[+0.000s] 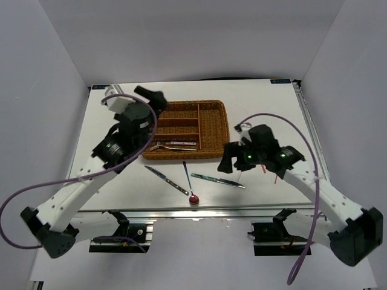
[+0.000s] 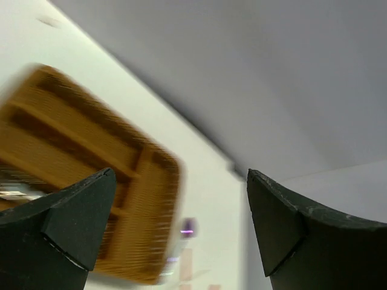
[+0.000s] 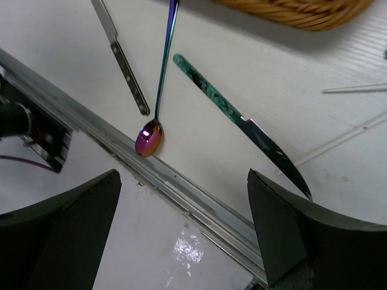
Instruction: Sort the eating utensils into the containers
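Note:
The dark handle of the silver knife lies slanted to my fingers, so next I will swing my right gripper past the spoon [image 1: 188, 181] toward the knife and turn it as it lowers onto that handle.
The brown wicker tray [image 1: 214, 130] lies at the table's middle back, with a fork and other cutlery [image 1: 175, 145] in its front slot. On the table in front of it lie a silver knife [image 1: 166, 180], a spoon [image 1: 188, 181] with a red-purple bowl, and a green-handled knife [image 1: 217, 180]. All three show in the right wrist view: silver knife [image 3: 121, 60], spoon [image 3: 158, 84], green-handled knife [image 3: 242, 124]. My left gripper [image 1: 154, 98] is open and empty above the tray's left end [image 2: 163, 199]. My right gripper [image 1: 228, 158] is open and empty above the green-handled knife's blade end.
Orange chopsticks [image 1: 266, 169] lie partly under the right arm. White chopsticks [image 3: 354, 89] lie right of the knife. The table's metal front rail [image 3: 199, 202] runs just beyond the spoon's bowl. White walls enclose the table on three sides.

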Tool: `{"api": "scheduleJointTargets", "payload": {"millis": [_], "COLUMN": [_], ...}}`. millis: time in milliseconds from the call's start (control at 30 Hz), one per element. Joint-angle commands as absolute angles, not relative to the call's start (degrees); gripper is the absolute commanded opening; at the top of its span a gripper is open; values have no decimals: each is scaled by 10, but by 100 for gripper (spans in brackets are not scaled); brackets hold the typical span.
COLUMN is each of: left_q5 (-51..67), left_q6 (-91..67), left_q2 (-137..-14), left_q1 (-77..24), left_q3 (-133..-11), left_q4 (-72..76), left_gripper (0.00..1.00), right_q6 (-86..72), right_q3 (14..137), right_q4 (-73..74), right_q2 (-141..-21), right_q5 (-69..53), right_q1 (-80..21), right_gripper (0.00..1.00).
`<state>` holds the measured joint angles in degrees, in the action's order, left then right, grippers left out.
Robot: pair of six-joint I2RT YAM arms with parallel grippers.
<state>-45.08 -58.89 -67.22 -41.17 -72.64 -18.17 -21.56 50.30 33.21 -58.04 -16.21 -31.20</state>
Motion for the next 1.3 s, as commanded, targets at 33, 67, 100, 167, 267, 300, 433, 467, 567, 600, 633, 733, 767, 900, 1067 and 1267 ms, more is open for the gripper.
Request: {"api": "scheduleJointTargets", "payload": {"millis": [33,67,100,167,267,300,433,467,567,600,633,733,767,900,1067,1267], "left_q5": [-512,-512,-509,-501,-468,-458,-442,-452,-461,-461,-463,-474,-478,-435,-402,-395], "left_q6": [-438,-433,-432,-423,-400,-399,-409,-419,-432,-432,-432,-413,-392,-364,-345,-345], "left_q2": [-623,-600,-589,-563,-540,-529,-495,-487,-472,-465,-456,-467,-472,-499,-497,-470], "left_q1": [-401,-394,-374,-353,-303,-278,-242,-240,-222,-216,-216,-213,-210,-158,-99,-82], "left_q3": [-681,-666,-641,-614,-553,-539,-466,-459,-461,-458,-461,-484,-490,-484,-469,-464], "left_q4": [-445,-470,-482,-499,-477,-470,-434,-422,-429,-430,-432,-455,-454,-432,-399,-395], "left_gripper": [98,98,98,98,98,98,98,98,98,98,98,98,98,98,98,98], "right_q6": [-181,-165,-157,-153,-179,-203,-203,-199,-189,-185,-175,-154,-149,-129,-97,-62], "right_q3": [551,550,549,547,573,582,632,642,670,693,707,764,776,812,870,888], "right_q4": [307,305,298,273,265,262,235,223,200,200,204,237,243,256,298,309], "right_q2": [-657,-682,-689,-704,-737,-748,-822,-856,-914,-928,-958,-1010,-1022,-1065,-1131,-1170], "right_q5": [-91,-82,-63,-52,-5,44,62,57,28,15,14,42,47,68,61,80], "right_q1": [-389,-415,-431,-479,-554,-573,-646,-658,-661,-662,-670,-688,-691,-694,-694,-693], "right_gripper": [89,89,89,89,89,89,89,89,89,89,89,89,89,89,88,81]}}
